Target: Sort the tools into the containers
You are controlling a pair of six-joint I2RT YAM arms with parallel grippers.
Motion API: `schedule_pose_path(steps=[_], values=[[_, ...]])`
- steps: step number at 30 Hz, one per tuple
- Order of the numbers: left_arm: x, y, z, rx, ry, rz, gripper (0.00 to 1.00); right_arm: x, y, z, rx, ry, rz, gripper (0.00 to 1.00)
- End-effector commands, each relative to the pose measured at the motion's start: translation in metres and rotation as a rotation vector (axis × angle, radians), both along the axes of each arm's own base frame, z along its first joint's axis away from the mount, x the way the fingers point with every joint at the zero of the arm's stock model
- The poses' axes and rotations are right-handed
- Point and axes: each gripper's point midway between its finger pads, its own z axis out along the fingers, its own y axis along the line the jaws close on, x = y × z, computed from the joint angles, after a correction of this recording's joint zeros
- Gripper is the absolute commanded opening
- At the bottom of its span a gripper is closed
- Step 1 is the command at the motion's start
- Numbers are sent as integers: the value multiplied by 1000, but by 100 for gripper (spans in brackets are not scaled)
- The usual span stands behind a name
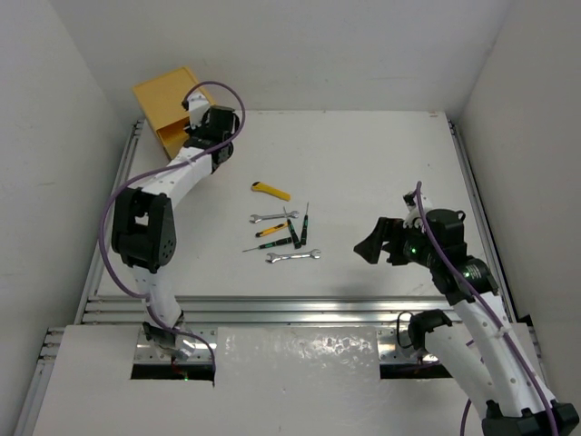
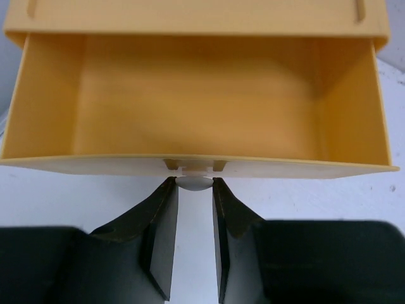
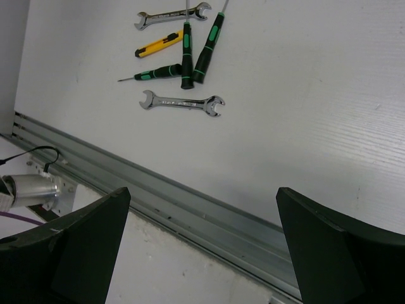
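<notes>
The yellow utility knife (image 1: 270, 190) lies apart, outward of my right gripper and to its left in the top view. I will move across next and lower onto the knife's nearer end.
The yellow top drawer (image 2: 202, 95) is pulled open and empty. My left gripper (image 2: 194, 190) is shut on its small white knob (image 2: 194, 183), one finger on each side. From above, only the yellow box (image 1: 166, 102) shows at the far left, with my left gripper (image 1: 198, 127) at its front. The green and orange-red drawers are hidden. The tools lie mid-table: a yellow utility knife (image 1: 270, 190), two silver wrenches (image 1: 272, 216) (image 1: 292, 257), and thin screwdrivers (image 1: 292, 234). My right gripper (image 1: 374, 245) is wide open and empty, right of the tools. It hangs over the table's white top (image 3: 202, 190).
An aluminium rail (image 3: 190, 202) runs along the table's near edge. White walls close in the table on the left, back and right. The right wrist view shows both wrenches (image 3: 181, 102), the green-black screwdrivers (image 3: 209, 47) and an orange-yellow-handled tool (image 3: 158, 45).
</notes>
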Motion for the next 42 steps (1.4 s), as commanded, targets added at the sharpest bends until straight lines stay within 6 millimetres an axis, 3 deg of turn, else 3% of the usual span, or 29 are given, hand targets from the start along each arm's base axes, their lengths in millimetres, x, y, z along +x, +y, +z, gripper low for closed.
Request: schedule_pose_path(steps=[1,8,10,11,13,14,16,17,18,21,22,25,27,28,29,31,33,34,35,36,37,38,39,40,41,42], values=[[-11,-29,5,-80,-48,-42,0,2,5,10,26,-49,17,99],[-31,-48,15,-127,-76,-107,0,4,8,5,36,-43,32,99],[-33,-53,14,-144,-64,-126,14,4,11,2,43,-32,44,99],[-38,-53,14,-149,-51,-128,28,6,12,1,50,-36,46,99],[-43,-59,15,-170,-59,-146,43,8,16,-5,61,-17,59,99],[-48,-59,19,-179,-71,-152,59,10,18,-7,68,-23,70,99],[-53,-62,25,-202,-83,-159,74,13,25,-15,88,9,99,99],[-58,-62,32,-214,-96,-165,90,18,30,-21,103,34,117,99],[-60,-62,35,-217,-102,-167,97,21,32,-16,107,10,120,99],[-67,-61,51,-235,-128,-176,100,37,41,-27,108,62,141,99],[-72,-62,60,-245,-141,-186,100,44,45,-41,76,99,136,99],[-85,-70,71,-302,-140,-230,100,65,52,-50,-25,112,119,99],[-102,-75,89,-349,-163,-265,100,83,64,-60,-120,146,129,93],[-114,-76,107,-370,-203,-290,100,93,79,-52,-145,115,155,90],[-123,-77,105,-374,-191,-308,100,103,80,-71,-217,143,141,80],[-146,-77,124,-406,-226,-354,100,114,98,-76,-287,105,220,70],[-166,-76,117,-399,-196,-395,100,134,119,-82,-355,55,325,56],[-182,-71,118,-391,-201,-407,100,146,137,-69,-354,2,368,54],[-189,-67,114,-362,-186,-417,100,151,143,-83,-379,18,400,51],[-197,-63,114,-348,-184,-423,100,158,149,-85,-405,-11,435,49],[-209,-57,109,-316,-171,-432,100,176,161,-71,-409,-64,432,49],[-214,-50,105,-290,-165,-416,100,184,164,-89,-443,-52,462,49],[-222,-45,106,-278,-178,-415,100,204,175,-73,-444,-106,461,50],[-227,-40,91,-257,-152,-405,100,215,180,-72,-465,-132,480,50],[-231,-38,84,-253,-145,-405,100,222,185,-96,-487,-103,511,51],[-236,-38,83,-257,-158,-413,100,238,198,-82,-478,-147,522,52]])
